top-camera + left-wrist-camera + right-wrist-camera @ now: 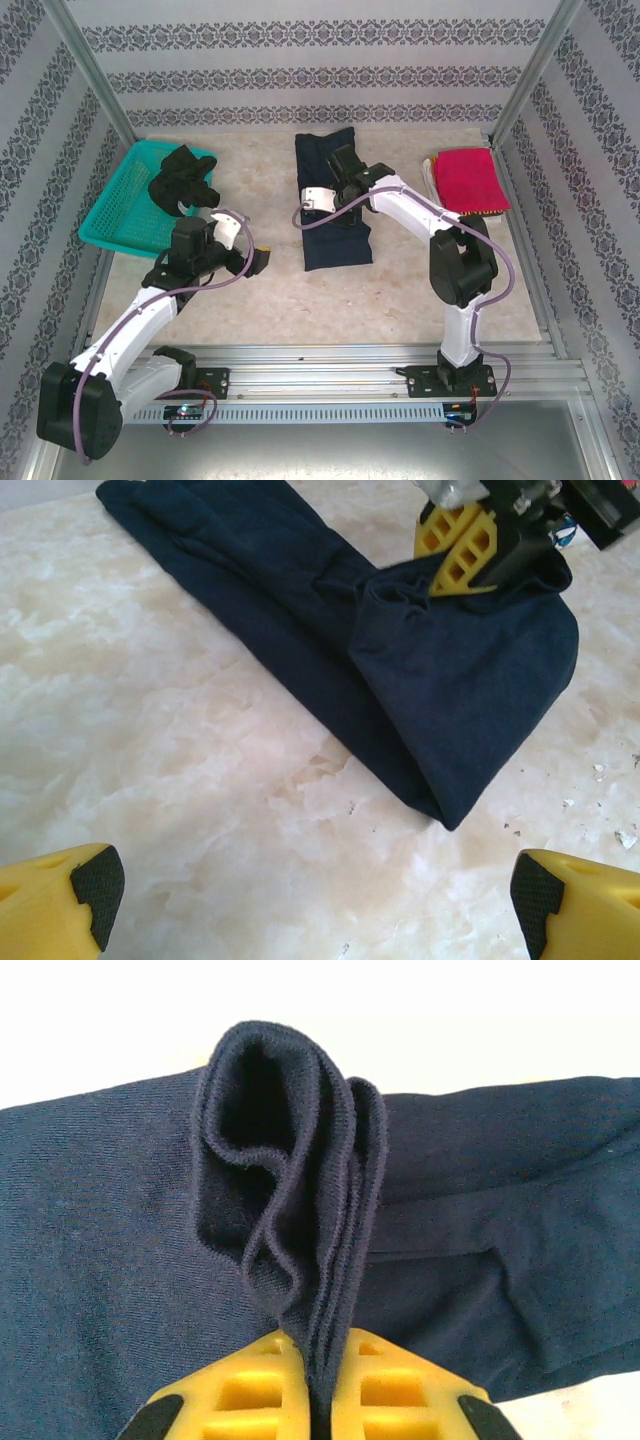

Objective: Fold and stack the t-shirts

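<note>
Because the bunched fold stands raised above the navy t-shirt [335, 240], I will bring my right gripper outward and down, onto the flat part of the t-shirt beyond, and release it.
The dark navy t-shirt [335, 240] lies partly folded in a long strip at the table's middle. My right gripper [335, 195] is shut on a bunched edge of several navy layers [300, 1210], which stand pinched between its yellow fingers [250, 1390]. From the left wrist view that gripper [465, 550] holds the raised fold above the navy t-shirt [440, 680]. My left gripper [315, 895] hangs open over bare table just left of the shirt, nothing between its fingers. A folded pinkish-red t-shirt [470, 178] lies at the back right. A black t-shirt [183, 175] sits crumpled in the basket.
The teal mesh basket [120, 215] stands at the back left, close to my left arm. Metal frame posts and patterned walls close in the marble tabletop [270, 300]. A pale cloth edge [430, 170] shows under the pinkish-red t-shirt.
</note>
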Robot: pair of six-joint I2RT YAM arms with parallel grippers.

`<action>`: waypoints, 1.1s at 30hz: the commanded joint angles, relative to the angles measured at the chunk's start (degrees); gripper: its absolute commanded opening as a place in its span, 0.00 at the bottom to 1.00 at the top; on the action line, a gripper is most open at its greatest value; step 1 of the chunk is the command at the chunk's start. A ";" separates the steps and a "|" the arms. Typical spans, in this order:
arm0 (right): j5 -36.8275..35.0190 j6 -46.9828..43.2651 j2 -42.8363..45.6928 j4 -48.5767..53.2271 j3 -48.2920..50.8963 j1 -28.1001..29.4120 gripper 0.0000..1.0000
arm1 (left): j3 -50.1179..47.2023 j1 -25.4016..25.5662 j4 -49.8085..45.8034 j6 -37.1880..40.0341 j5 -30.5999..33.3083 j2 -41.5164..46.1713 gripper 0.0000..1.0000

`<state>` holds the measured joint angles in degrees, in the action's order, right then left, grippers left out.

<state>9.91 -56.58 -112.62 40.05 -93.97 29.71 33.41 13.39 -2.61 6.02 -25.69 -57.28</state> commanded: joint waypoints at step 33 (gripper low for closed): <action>0.37 0.22 -14.86 -3.29 -13.67 -2.92 0.00 | 1.66 0.61 4.32 -0.90 -3.40 -4.12 1.00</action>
<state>9.72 -56.97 -125.54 38.50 -106.08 27.11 34.04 13.52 -0.71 5.69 -27.83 -61.21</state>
